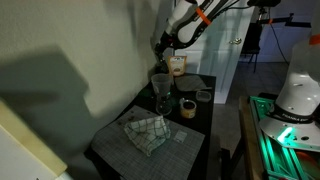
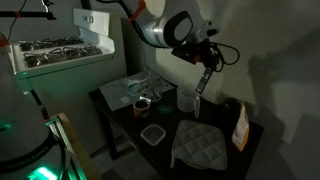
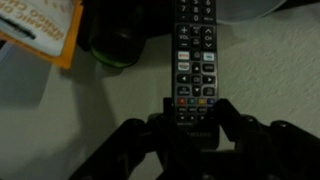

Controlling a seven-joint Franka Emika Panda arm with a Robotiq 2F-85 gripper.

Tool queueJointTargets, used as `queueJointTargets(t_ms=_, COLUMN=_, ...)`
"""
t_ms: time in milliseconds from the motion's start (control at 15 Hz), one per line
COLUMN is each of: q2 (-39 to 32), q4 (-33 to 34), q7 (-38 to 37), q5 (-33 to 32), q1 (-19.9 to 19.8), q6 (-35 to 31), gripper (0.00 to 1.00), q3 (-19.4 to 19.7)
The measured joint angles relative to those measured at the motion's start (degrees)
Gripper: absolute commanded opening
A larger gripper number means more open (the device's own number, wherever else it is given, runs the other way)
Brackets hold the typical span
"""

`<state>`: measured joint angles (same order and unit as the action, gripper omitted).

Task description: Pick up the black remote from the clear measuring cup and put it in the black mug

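Note:
Next I should move my gripper left in the wrist view, then down to release the remote inside the black mug (image 2: 231,105) (image 3: 120,45), since the mug stands below on that side.
My gripper (image 3: 195,108) is shut on the lower end of the black remote (image 3: 195,50), whose buttons face the wrist camera. In an exterior view the gripper (image 2: 206,60) holds the remote (image 2: 201,86) hanging almost upright, its lower tip at or just above the rim of the clear measuring cup (image 2: 186,98). The black mug (image 2: 231,105) stands on the table beside that cup, apart from the remote. In the wrist view the mug (image 3: 120,45) is a dark round shape left of the remote. In an exterior view the gripper (image 1: 160,47) hangs above the clear cup (image 1: 160,84).
A dark table (image 2: 120,115) stands against a wall. On it are a jar with an orange label (image 1: 178,65), a roll of tape (image 1: 187,108), a small square container (image 2: 152,133) and a grey checked cloth (image 2: 197,145). A white stove (image 2: 60,50) is beside the table.

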<state>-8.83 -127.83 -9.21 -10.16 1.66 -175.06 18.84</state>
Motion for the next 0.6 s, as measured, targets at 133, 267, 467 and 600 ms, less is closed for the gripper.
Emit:
queueJointTargets(t_ms=133, q2=2.41, q4=0.12, q7=-6.68, q5=-7.97, q1=2.09, q6=-2.42, gripper=0.23, q3=7.03)
queueJointTargets(t_ms=267, q2=2.56, q4=1.94, q7=-14.59, q5=-16.46, q1=4.09, q6=-4.13, gripper=0.23, q3=14.17)
queueJointTargets(t_ms=467, q2=-1.59, q4=7.2, q7=-25.09, q5=-22.89, q1=9.33, q6=-5.0, gripper=0.23, q3=24.52)
queueJointTargets(t_ms=600, q2=-6.35, q4=10.32, q7=-31.4, q5=-23.75, q1=15.12, q6=-5.04, gripper=0.23, q3=30.89)
